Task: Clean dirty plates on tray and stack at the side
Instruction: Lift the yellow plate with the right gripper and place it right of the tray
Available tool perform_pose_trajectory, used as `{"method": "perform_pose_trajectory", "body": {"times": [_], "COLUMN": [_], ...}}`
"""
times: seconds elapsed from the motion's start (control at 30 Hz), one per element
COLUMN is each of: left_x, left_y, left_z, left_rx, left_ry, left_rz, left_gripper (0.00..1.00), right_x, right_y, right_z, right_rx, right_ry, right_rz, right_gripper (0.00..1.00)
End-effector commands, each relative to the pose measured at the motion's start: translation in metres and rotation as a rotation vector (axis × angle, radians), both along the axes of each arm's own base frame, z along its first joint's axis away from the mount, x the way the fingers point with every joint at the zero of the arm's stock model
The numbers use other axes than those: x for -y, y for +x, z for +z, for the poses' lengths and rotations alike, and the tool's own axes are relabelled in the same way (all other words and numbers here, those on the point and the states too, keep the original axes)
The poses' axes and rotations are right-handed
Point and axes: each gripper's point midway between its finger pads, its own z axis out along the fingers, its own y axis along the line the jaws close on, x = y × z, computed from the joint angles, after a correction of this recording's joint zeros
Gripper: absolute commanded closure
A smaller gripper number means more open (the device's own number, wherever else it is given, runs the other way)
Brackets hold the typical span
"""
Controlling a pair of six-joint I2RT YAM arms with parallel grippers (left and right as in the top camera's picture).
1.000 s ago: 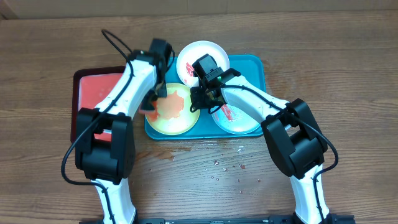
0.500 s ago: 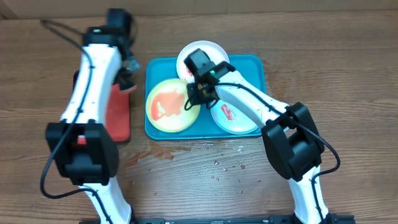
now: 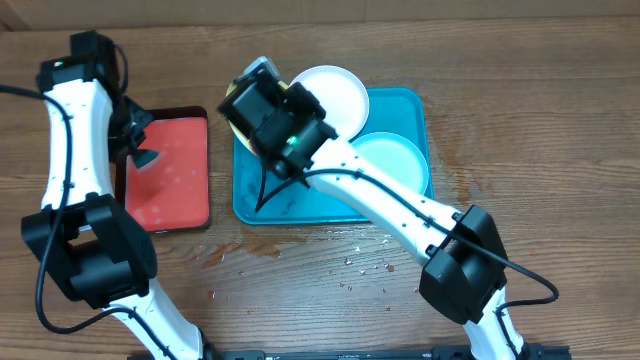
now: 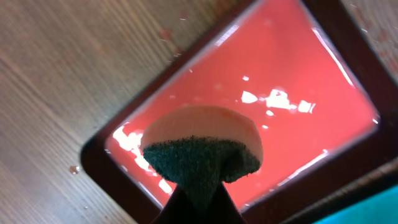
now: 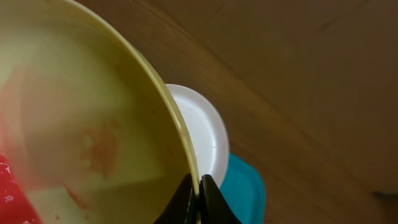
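Note:
Next, my right gripper swings to the right in the overhead view and lowers the plate onto the wood beside the teal tray, since that spot is empty.
My right gripper [image 5: 199,186] is shut on the rim of the yellow-green plate [image 5: 93,124]. It holds the plate tilted on edge above the back left of the teal tray [image 3: 262,205]. Faint red smears show inside the plate. In the overhead view my right wrist [image 3: 270,110] hides most of it. The white plate [image 3: 330,92] lies at the tray's back edge and the pale teal plate [image 3: 392,165] lies at its right; no smears show on either. My left gripper [image 3: 140,152] is shut on a sponge [image 4: 199,149] just above the red tray [image 4: 298,68].
The red dark-rimmed tray [image 3: 170,170] lies left of the teal tray, almost touching it. Droplets and reddish spots [image 3: 350,262] speckle the wooden table in front of the teal tray.
My left arm has swung left with the sponge, from the teal tray to over the red tray. My right gripper has lifted the yellow-green plate off the tray. The pale teal plate's smear no longer shows.

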Motion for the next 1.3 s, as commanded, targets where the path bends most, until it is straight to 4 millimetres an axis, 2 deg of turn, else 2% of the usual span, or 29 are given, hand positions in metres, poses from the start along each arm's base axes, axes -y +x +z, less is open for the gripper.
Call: {"method": "perform_pose_trajectory", "body": {"times": [0.0, 0.1, 0.33, 0.43, 0.5, 0.57, 0.63, 0.67, 0.73, 0.77, 0.83, 0.9, 0.97, 1.0, 1.07, 1.13, 1.17, 1.27], "left_x": [-0.007, -0.008, -0.008, -0.008, -0.008, -0.008, -0.008, -0.008, -0.008, -0.007, -0.007, -0.007, -0.007, -0.007, -0.007, -0.007, -0.007, -0.007], "left_y": [-0.002, -0.002, -0.002, -0.002, -0.002, -0.002, -0.002, -0.002, -0.003, -0.002, -0.001, 0.000, -0.001, -0.001, -0.001, -0.001, -0.001, 0.000], "left_z": [0.016, 0.016, 0.017, 0.017, 0.017, 0.017, 0.016, 0.016, 0.016, 0.016, 0.016, 0.017, 0.017, 0.017, 0.017, 0.016, 0.016, 0.017], "left_rx": [0.046, 0.048, 0.049, 0.049, 0.049, 0.049, 0.047, 0.045, 0.043, 0.044, 0.050, 0.052, 0.052, 0.052, 0.052, 0.051, 0.052, 0.052], "left_ry": [0.000, 0.000, 0.001, 0.001, 0.001, 0.001, 0.000, 0.001, 0.000, -0.003, -0.005, -0.004, -0.004, -0.004, -0.004, -0.004, -0.004, -0.004], "left_rz": [0.033, 0.036, 0.036, 0.036, 0.036, 0.036, 0.030, 0.024, 0.021, 0.021, 0.021, 0.021, 0.020, 0.020, 0.020, 0.020, 0.020, 0.018], "left_gripper": [0.96, 0.96, 0.96, 0.96, 0.96, 0.96, 0.96, 0.96, 0.96, 0.96, 0.96, 0.96, 0.96, 0.96, 0.96, 0.96, 0.96, 0.96], "right_x": [0.009, 0.005, 0.014, 0.017, 0.017, 0.018, 0.013, 0.005, -0.009, -0.009, 0.018, 0.045, 0.060, 0.060, 0.048, 0.046, 0.058, 0.089], "right_y": [-0.001, -0.005, -0.003, -0.003, -0.002, 0.000, 0.000, -0.002, -0.013, -0.015, -0.005, 0.007, 0.013, 0.014, 0.015, 0.014, 0.013, 0.022], "right_z": [0.037, 0.043, 0.086, 0.091, 0.090, 0.083, 0.054, 0.029, -0.008, -0.015, -0.002, 0.028, 0.054, 0.058, 0.041, 0.014, -0.006, -0.009], "right_rx": [0.072, 0.094, 0.274, 0.284, 0.297, 0.304, 0.206, 0.079, -0.148, -0.197, -0.166, -0.041, 0.037, 0.037, -0.083, -0.200, -0.275, -0.291], "right_ry": [-0.272, -0.353, -0.422, -0.449, -0.403, -0.282, -0.097, -0.017, 0.070, 0.088, 0.086, 0.129, 0.192, 0.228, 0.314, 0.316, 0.330, 0.495], "right_rz": [0.089, 0.117, -0.038, -0.052, -0.074, -0.109, -0.095, -0.030, 0.111, 0.133, 0.040, -0.108, -0.178, -0.177, -0.088, -0.025, -0.053, -0.259], "right_gripper": [0.96, 0.96, 0.96, 0.96, 0.96, 0.96, 0.96, 0.96, 0.96, 0.96, 0.96, 0.96, 0.96, 0.96, 0.96, 0.96, 0.96, 0.96]}}
